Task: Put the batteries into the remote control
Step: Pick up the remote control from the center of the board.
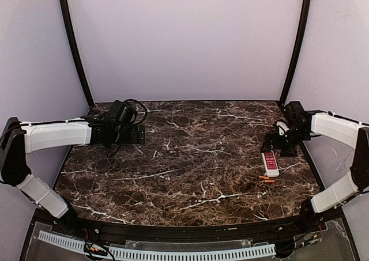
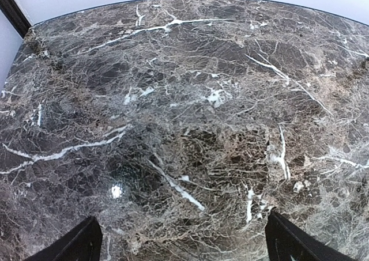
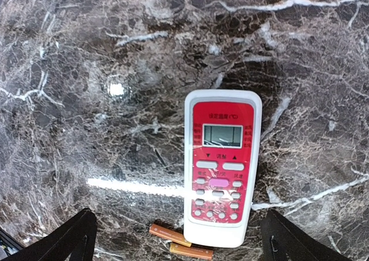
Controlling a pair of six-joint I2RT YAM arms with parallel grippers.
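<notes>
The remote lies below my right gripper's open fingers, so I will lower them next over its upper button rows, one finger beside each long edge.
The remote control [image 1: 270,163] [image 3: 222,169] lies face up on the right side of the marble table, its red front, small screen and buttons showing. Two orange batteries [image 1: 266,178] lie side by side on the table at its lower end, the one [image 3: 169,234] just ahead of the other [image 3: 191,251]. My right gripper [image 1: 278,147] [image 3: 178,214] hovers open just behind the remote, nothing between its fingers. Over the bare table at the far left, my left gripper [image 1: 140,135] [image 2: 181,216] is open and holds nothing.
The dark marble tabletop [image 1: 190,157] is closed in by lilac walls, with black posts [image 1: 75,48] at the back corners. A black cable loop [image 1: 135,108] sits on the left wrist. The remote lies near the table's right edge [image 1: 311,169].
</notes>
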